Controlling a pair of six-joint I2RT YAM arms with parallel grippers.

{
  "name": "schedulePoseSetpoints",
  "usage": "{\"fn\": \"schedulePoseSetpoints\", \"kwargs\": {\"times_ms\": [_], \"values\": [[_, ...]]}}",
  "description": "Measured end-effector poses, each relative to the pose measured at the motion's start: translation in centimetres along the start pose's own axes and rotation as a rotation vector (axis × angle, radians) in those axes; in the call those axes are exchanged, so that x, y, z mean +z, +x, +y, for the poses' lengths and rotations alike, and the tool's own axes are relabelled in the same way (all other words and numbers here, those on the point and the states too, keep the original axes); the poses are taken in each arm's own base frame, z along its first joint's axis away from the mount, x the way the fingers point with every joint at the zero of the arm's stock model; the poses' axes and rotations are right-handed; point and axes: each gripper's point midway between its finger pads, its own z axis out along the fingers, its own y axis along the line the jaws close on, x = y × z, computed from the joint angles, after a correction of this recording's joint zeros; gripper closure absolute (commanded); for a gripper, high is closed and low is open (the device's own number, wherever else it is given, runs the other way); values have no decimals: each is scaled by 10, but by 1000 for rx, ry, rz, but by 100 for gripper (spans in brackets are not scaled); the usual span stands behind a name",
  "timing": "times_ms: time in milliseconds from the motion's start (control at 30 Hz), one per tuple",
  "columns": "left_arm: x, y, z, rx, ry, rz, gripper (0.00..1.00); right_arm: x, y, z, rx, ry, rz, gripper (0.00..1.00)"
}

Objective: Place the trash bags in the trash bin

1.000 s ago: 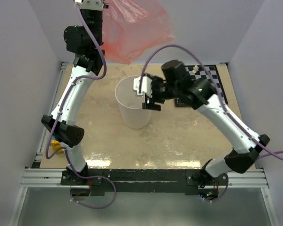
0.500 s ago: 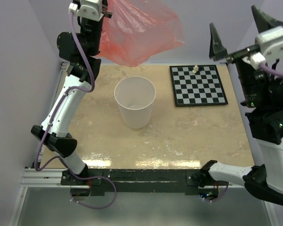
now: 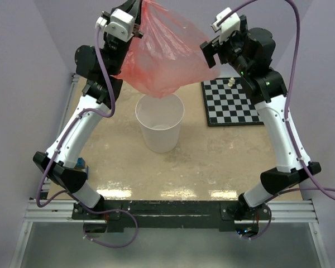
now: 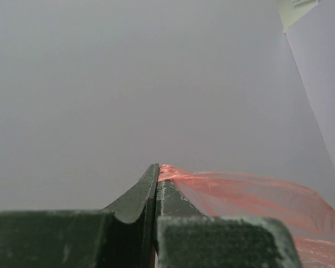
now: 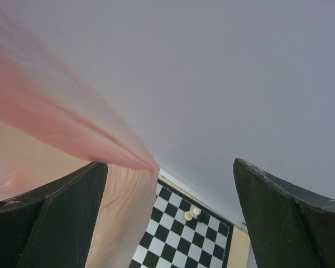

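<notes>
My right gripper turns toward the left in the top view and moves onto the bag's loose corner (image 5: 152,168) next, since that corner still hangs beyond the tips of the open fingers.
The trash bag (image 3: 167,53), thin translucent red-pink film, hangs high above the table with its lowest fold just over the mouth of the trash bin (image 3: 159,128), a white round bucket standing upright. My left gripper (image 3: 135,17) is shut on the bag's top left edge; in the left wrist view the film (image 4: 251,195) trails from the pinched tips of that gripper (image 4: 156,167). My right gripper (image 3: 211,49) is open at the bag's right corner. In the right wrist view the bag (image 5: 56,123) ends in a corner beyond the tips of the wide jaws of that gripper (image 5: 170,163), close to the left finger.
A black-and-white checkerboard (image 3: 234,103) lies at the back right of the table with small chess pieces (image 3: 231,82) near its far edge; the board (image 5: 178,240) also shows below the right gripper. Purple walls close in the left, back and right sides.
The right arm left the bin's rim, swung out to the far right, then came up to the bag's right corner, opening wider. The left arm shifted the bag rightward, over the bin.
</notes>
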Motion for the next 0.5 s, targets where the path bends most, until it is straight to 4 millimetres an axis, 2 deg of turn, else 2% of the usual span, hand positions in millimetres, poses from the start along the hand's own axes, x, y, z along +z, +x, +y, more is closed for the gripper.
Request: {"fn": "schedulePoseSetpoints", "kwargs": {"times_ms": [33,100,233,333,400,500], "values": [[0,1,-1,-3,3,2,100,-1,7,2,6,-18,22,1],[-1,2,-2,-4,6,2,100,-2,10,0,20,-25,27,1],[-3,0,-3,-3,11,-1,100,-6,17,-19,85,-34,34,2],[-6,-2,-2,-2,8,-10,100,-4,25,-24,158,-113,38,13],[-7,-4,-2,-1,5,-20,100,0,38,-17,208,-204,59,21],[-7,-4,-1,-3,-1,-27,100,5,65,16,311,-380,123,37]]}}
